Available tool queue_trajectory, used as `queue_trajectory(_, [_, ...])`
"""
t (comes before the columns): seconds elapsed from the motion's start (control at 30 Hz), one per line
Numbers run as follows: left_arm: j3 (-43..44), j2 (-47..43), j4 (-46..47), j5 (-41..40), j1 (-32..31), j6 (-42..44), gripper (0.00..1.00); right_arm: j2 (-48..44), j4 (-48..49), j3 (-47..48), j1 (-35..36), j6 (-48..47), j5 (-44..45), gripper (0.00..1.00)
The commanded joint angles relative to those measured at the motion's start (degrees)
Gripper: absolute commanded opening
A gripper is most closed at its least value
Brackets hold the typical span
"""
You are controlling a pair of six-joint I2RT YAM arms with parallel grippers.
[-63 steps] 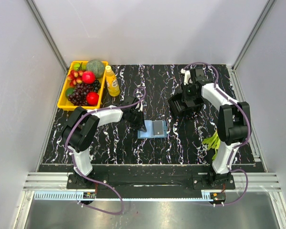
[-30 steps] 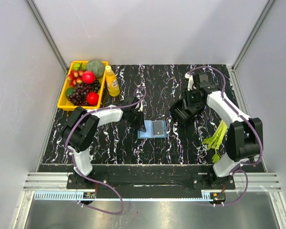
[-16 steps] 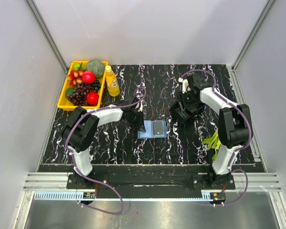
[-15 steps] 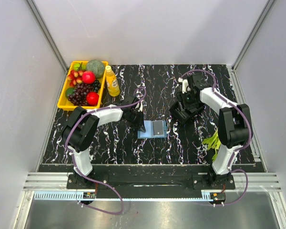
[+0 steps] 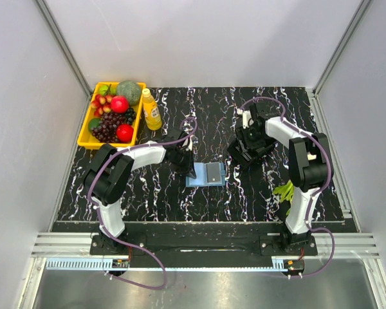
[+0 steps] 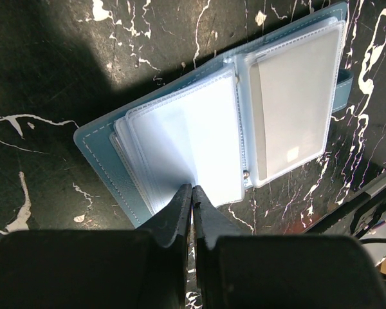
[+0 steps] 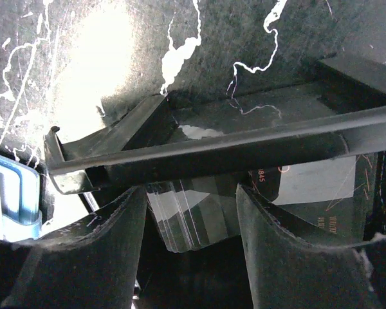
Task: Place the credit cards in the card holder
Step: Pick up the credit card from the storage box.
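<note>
My right gripper rises next and draws its fingers together on a single credit card, since the card edges already sit between its open fingertips.
The card holder point(image 5: 206, 174) lies open on the black marbled table, blue with clear sleeves point(image 6: 180, 129). One grey credit card point(image 6: 289, 122) sits in its right-hand sleeve. My left gripper point(image 6: 192, 190) is shut at the near edge of the holder, pinching a clear sleeve page; from above it point(image 5: 185, 165) is at the holder's left side. My right gripper point(image 7: 190, 199) is open over a black box-like frame point(image 7: 212, 151), its fingers either side of a leaning stack of credit cards point(image 7: 180, 222). A dark printed card point(image 7: 309, 187) lies further inside the frame.
A yellow tray point(image 5: 89, 122) of fruit stands at the back left with a yellow bottle point(image 5: 152, 109) beside it. Green stalks point(image 5: 284, 192) lie by the right arm. The black frame point(image 5: 243, 154) stands just right of the card holder.
The right arm swung left and brought its gripper down over the black frame, its jaws spreading wider. The left gripper and the card holder have stayed put.
</note>
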Motion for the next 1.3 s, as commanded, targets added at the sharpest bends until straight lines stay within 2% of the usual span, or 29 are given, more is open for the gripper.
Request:
queue_trajectory(0.0, [1.1,0.5,-1.1,-2.7,0.4,1.0,0.08,2.3,-1.3,1.9,0.3,0.2,-0.6,0.61])
queue_trajectory(0.1, [1.1,0.5,-1.2,-2.9,0.4,1.0,0.08,1.4,-1.1,1.7,0.3,-0.2,-1.5,0.49])
queue_trajectory(0.17, [1.1,0.7,-1.2,-2.9,0.4,0.9,0.08,0.5,-1.3,1.7,0.3,-0.6,-2.2,0.35])
queue_trajectory(0.27, [1.2,0.8,-1.1,-2.8,0.5,0.8,0.08,-0.3,-1.5,1.5,0.3,-1.0,-3.8,0.2])
queue_trajectory(0.37, [1.1,0.6,-1.2,-2.9,0.4,0.7,0.08,-0.1,-2.2,1.7,0.3,-1.1,-4.3,0.09])
queue_trajectory(0.47, [1.0,0.4,-1.2,-2.9,0.4,0.8,0.08,-0.5,-2.3,1.5,0.3,-1.1,-5.0,0.04])
queue_trajectory(0.57, [0.7,0.3,-1.2,-3.0,0.5,0.9,0.08,-1.0,-2.7,1.7,0.3,-0.9,-5.6,0.0])
queue_trajectory(0.9, [1.0,0.1,-1.1,-3.3,0.5,0.4,0.08,-6.6,-2.3,1.3,0.3,1.2,-4.5,0.0])
queue_trajectory(1.17, [1.0,0.1,-0.9,-3.2,0.4,0.4,0.08,-5.4,-1.2,0.5,0.3,4.2,-12.5,0.0])
queue_trajectory(1.27, [1.1,0.1,-0.9,-3.2,0.4,0.4,0.08,-4.9,-0.6,0.3,0.3,5.4,-13.0,0.0])
